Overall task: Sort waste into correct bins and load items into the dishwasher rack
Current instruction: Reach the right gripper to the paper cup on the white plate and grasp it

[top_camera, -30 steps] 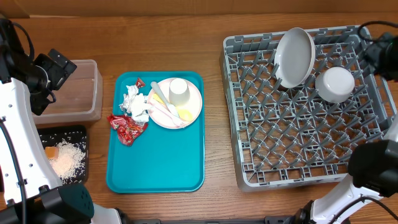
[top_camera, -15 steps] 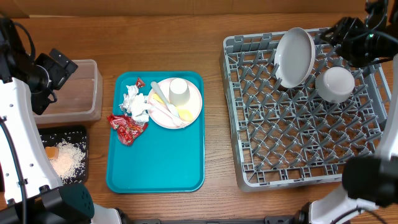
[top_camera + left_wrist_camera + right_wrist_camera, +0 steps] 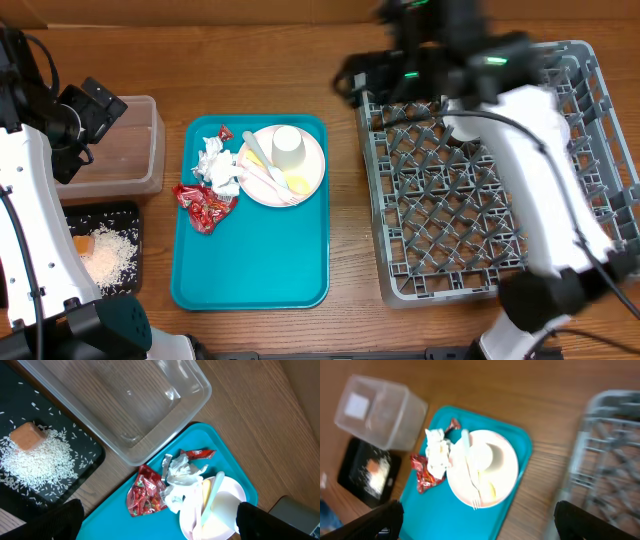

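Note:
The right gripper sweeps over to the white cup (image 3: 288, 148) (image 3: 481, 456) next and lowers open fingers around it, since it stands below and left in the overhead view.
On the teal tray a pale pink plate (image 3: 312, 172) carries a white cup (image 3: 288, 148), a yellow spoon and a pale fork and knife. Beside it lie a crumpled napkin (image 3: 218, 166) and red wrappers (image 3: 203, 206). The black tray (image 3: 132, 222) holds rice (image 3: 110, 256) and an orange cube (image 3: 82, 245). The clear tub (image 3: 135, 150) is behind it. My left gripper (image 3: 95, 110) (image 3: 160, 522) hangs open and empty above the tub. My right gripper (image 3: 360, 76) (image 3: 477, 517), blurred, is open and empty over the far left corner of the grey rack (image 3: 460, 225).
The teal tray (image 3: 250, 262) sits between the bins and the rack. My right arm (image 3: 520, 110) stretches across the rack's far part and hides what stands there. A cardboard wall runs along the table's far edge.
My right arm has swung left from the rack's far right corner to its far left corner, covering a white plate and bowl in the rack, and its jaws have widened. The left arm has not moved.

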